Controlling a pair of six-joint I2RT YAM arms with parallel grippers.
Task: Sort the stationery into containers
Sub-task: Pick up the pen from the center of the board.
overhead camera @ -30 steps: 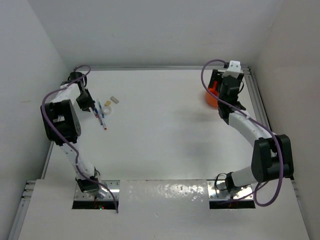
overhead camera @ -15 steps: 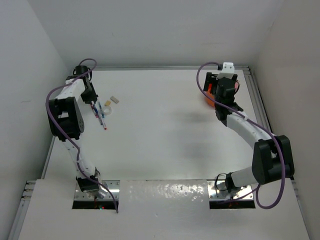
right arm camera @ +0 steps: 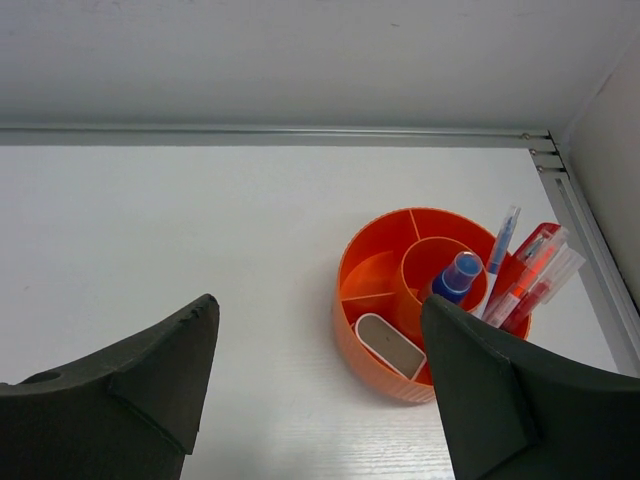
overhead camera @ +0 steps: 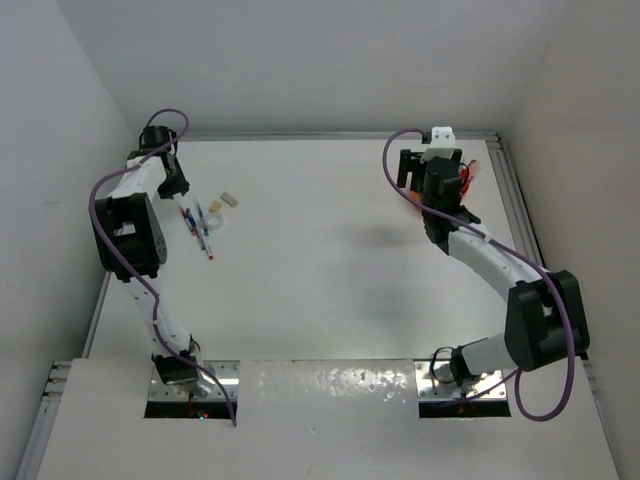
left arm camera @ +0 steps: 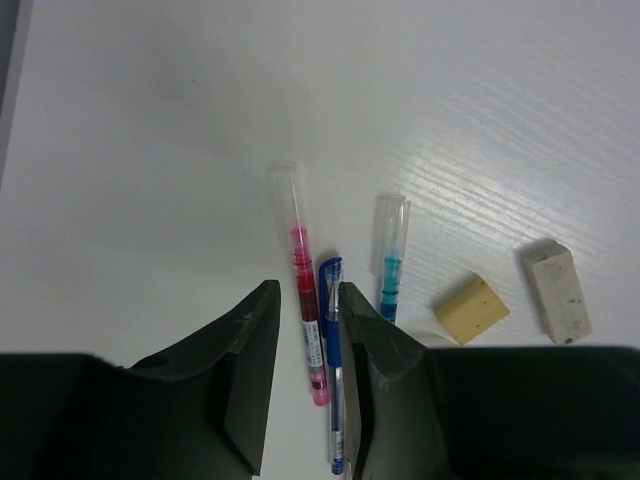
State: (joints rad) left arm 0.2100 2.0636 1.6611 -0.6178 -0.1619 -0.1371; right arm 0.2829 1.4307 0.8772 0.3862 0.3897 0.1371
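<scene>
My left gripper will move down around only the red pen's body by its clear cap (left arm camera: 304, 279) and close, because the blue pen (left arm camera: 333, 380) lies tight beside the red one.
My left gripper (left arm camera: 307, 290) is low over the table with its jaws a narrow gap apart. A red pen (left arm camera: 302, 300) and a blue pen (left arm camera: 333, 380) lie on the table between the fingers. A teal pen (left arm camera: 390, 265), a beige block (left arm camera: 471, 310) and a white eraser (left arm camera: 556, 292) lie to their right. In the top view the pens (overhead camera: 200, 225) lie beside the left gripper (overhead camera: 173, 185). My right gripper (right arm camera: 320, 300) is wide open and empty, left of the orange tub (right arm camera: 372, 262). The tub holds a blue-capped bottle (right arm camera: 458, 275), a white oval item (right arm camera: 390, 345) and several pens (right arm camera: 530, 275).
The back wall and its metal rail (right arm camera: 300, 135) run just behind the tub. The right side rail (right arm camera: 590, 260) is close to the tub. In the top view the right arm (overhead camera: 480, 250) hides most of the tub. The left wall stands near the left gripper.
My left gripper has drawn back a little toward the far left corner, away from the pens. My right gripper has moved left, away from the tub.
</scene>
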